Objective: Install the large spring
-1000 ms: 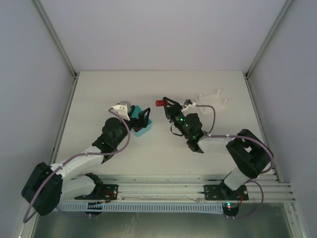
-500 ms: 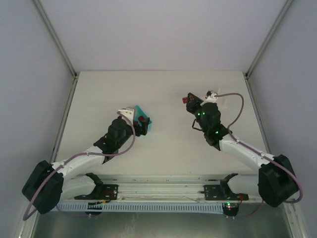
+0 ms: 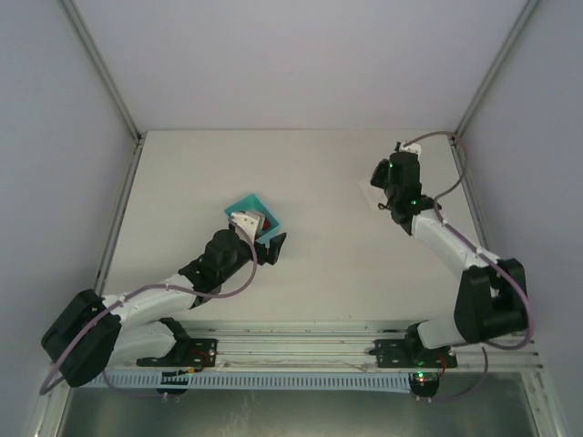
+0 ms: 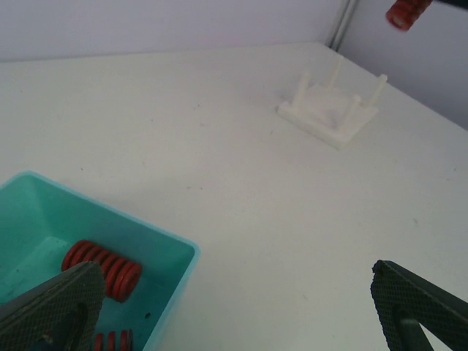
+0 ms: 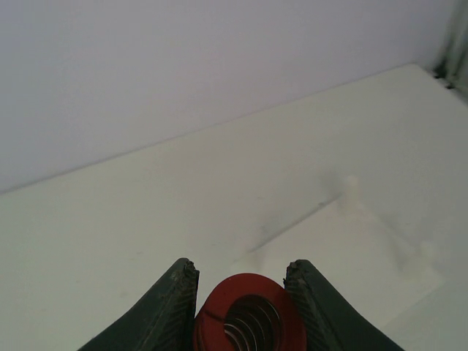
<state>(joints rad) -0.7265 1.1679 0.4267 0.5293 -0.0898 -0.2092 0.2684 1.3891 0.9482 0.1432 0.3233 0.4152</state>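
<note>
The fixture's far peg stands below and outward of my right gripper, so next my right gripper needs to move outward and down to release the spring onto that peg.
My right gripper (image 5: 241,271) is shut on a large red spring (image 5: 245,318), gripping its sides with the open coil end facing the wrist camera. It hangs above the white peg fixture (image 5: 358,256) at the back right, whose thin pegs (image 5: 351,186) stand upright. The left wrist view shows the same fixture (image 4: 329,111), with the held spring (image 4: 406,11) high above it. In the top view the right gripper (image 3: 383,177) covers most of the fixture (image 3: 367,189). My left gripper (image 4: 234,314) is open and holds nothing, just off the teal bin's (image 4: 157,245) corner.
The teal bin (image 3: 248,202) holds more red springs (image 4: 102,267) and lies left of centre, partly under the left wrist (image 3: 241,220). Grey enclosure walls and corner posts border the white table on three sides.
The right arm swung from the table's centre to the back right, carrying the red spring over the peg fixture. The left gripper drew back from over the bin toward the near side.
</note>
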